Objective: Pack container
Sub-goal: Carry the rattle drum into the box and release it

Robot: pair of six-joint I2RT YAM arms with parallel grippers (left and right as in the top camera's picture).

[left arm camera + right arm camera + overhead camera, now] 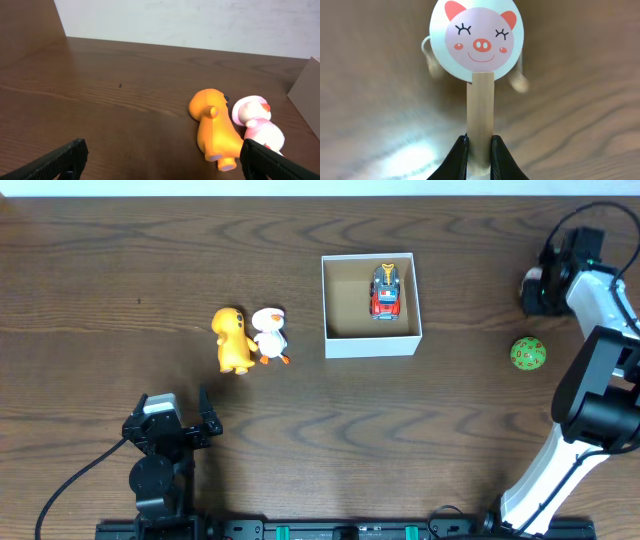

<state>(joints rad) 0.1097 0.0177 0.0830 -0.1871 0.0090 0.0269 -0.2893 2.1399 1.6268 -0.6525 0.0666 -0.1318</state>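
I should move my right gripper to the left in the overhead view, over the container's near end (376, 329), and let go of the drum. The bottom of the container is bare there.
The container (372, 343), a square white box with a brown inside, stands at the table's middle and holds a small red and blue toy truck (386, 290). An orange toy (232, 339) and a white duck toy (269, 334) lie side by side left of it; both show in the left wrist view, orange toy (216, 125) and duck (257, 122). My left gripper (160, 162) is open, raised near the front edge. My right gripper (480, 150) at far right (537, 288) is shut on the wooden handle of a pig-face rattle drum (477, 37).
A green ball with orange-red numbers and letters (528, 353) lies right of the container, below my right gripper. The right arm's white links run down the right edge. A corner of the container (306, 92) shows at the right of the left wrist view.
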